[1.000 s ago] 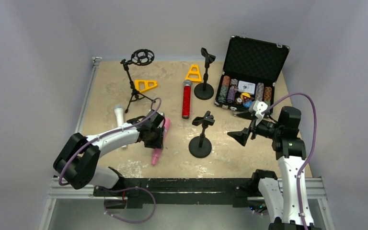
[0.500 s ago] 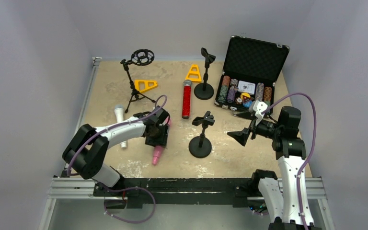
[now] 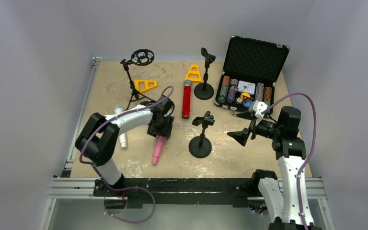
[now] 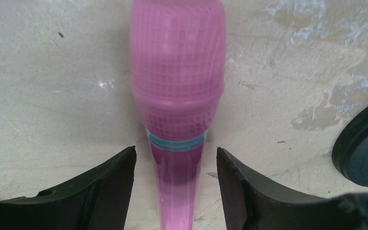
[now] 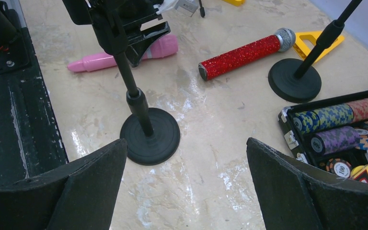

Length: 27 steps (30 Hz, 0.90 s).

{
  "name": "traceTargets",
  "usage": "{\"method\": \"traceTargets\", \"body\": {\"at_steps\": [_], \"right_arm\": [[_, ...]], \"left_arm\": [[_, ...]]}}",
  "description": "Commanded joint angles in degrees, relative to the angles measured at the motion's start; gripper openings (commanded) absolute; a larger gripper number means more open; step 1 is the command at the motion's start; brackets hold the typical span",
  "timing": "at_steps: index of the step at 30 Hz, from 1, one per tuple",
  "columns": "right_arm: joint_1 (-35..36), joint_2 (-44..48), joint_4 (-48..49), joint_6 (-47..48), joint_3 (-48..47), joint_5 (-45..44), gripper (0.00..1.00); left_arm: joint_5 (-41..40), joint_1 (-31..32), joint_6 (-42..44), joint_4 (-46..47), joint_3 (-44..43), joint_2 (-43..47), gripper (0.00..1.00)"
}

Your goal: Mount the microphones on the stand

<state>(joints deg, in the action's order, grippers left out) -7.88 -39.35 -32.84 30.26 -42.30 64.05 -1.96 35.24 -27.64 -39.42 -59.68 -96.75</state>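
Observation:
My left gripper should next slide outward to the blue ring at the mesh head's base (image 4: 177, 143) and close there, because the ring is just outward of my open fingers.
The pink microphone (image 3: 156, 151) lies on the table, its mesh head (image 4: 177, 81) pointing away. My left gripper (image 3: 161, 128) is low over it and open. Its fingers (image 4: 110, 191) straddle the handle just below the head (image 4: 176, 153), with a gap on each side. The glittery red microphone (image 3: 186, 99) lies further back. The white microphone (image 3: 120, 122) lies partly under my left arm. A short black stand (image 3: 201, 136) with an empty clip rises right of the pink one. My right gripper (image 3: 247, 125) hovers open and empty to the right (image 5: 187, 143).
A second black round-base stand (image 3: 204, 79) and a tripod stand with a ring mount (image 3: 135, 76) are at the back. Two yellow triangles (image 3: 146, 85) (image 3: 193, 73) lie there too. An open case of poker chips (image 3: 249, 76) sits at the back right.
My left gripper has slid away and to the right along the pink microphone toward its head, and its jaws have opened wider. The right arm has not moved.

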Motion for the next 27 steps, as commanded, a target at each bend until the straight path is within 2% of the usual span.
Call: {"method": "traceTargets", "body": {"at_steps": [1, 9, 27], "right_arm": [[0.2, -0.1, -0.3, 1.0, -2.4, 0.6, 0.98], [0.2, -0.2, -0.4, 1.2, -2.5, 0.6, 0.98], [0.2, -0.3, -0.5, 1.4, -2.5, 0.6, 0.98]], "left_arm": [[1.4, -1.9, 3.3, -1.3, -3.3, -1.2, 0.67], [4.4, -2.3, 4.8, -0.6, -6.1, -4.6, 0.68], [3.2, -2.5, 7.7, -2.2, -10.6, -9.3, 0.66]]}}
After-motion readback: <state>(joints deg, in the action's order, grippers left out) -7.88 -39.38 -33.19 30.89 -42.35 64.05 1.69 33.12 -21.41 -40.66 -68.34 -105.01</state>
